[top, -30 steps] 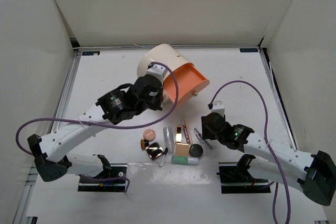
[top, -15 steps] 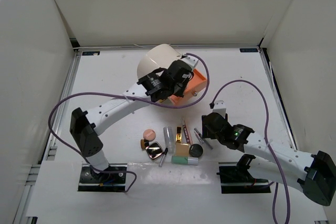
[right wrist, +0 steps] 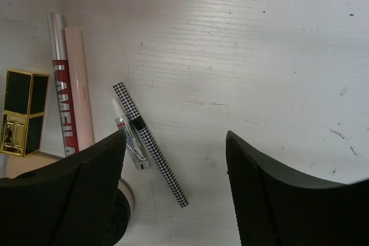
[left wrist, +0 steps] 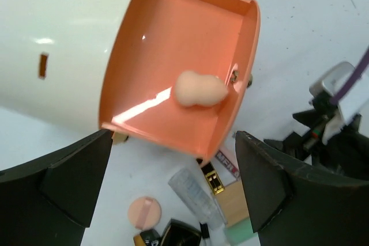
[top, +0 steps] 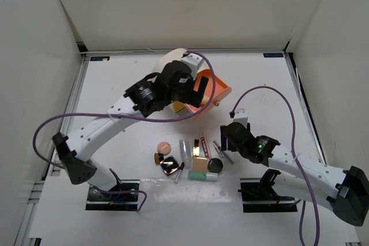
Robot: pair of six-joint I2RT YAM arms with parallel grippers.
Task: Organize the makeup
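The round pink pad [top: 164, 148] [left wrist: 144, 212] lies loose on the tabletop, below and back from my left gripper. My left gripper should move back and down onto it next.
My left gripper [left wrist: 173, 136] hangs open and empty above the pulled-out orange drawer [left wrist: 173, 38] of the cream cylindrical box [left wrist: 52, 38]. A peach sponge [left wrist: 199, 89] lies loose in that drawer. More makeup lies on the table below: a round pink pad [top: 164, 146], clear tube [top: 185, 151], black square compact [top: 169, 166], tan pad [top: 200, 163], mint-green tube [top: 203, 176] and round black compact [top: 215, 165]. My right gripper [right wrist: 176, 188] is open low over the table, a houndstooth pencil [right wrist: 151, 145] and a small white tube [right wrist: 128, 136] just ahead of its left finger.
A red-and-silver tube [right wrist: 62, 84], a pink pencil [right wrist: 79, 90] and a black-gold lipstick [right wrist: 20, 113] lie left of the right gripper. The left arm [top: 115, 122] stretches diagonally over the table's left half. White walls enclose the table [top: 259, 84].
The left arm shifted slightly from beside the orange drawer to over it and its gripper went from shut to open; the sponge now lies in the drawer. The right gripper opened slightly wider.
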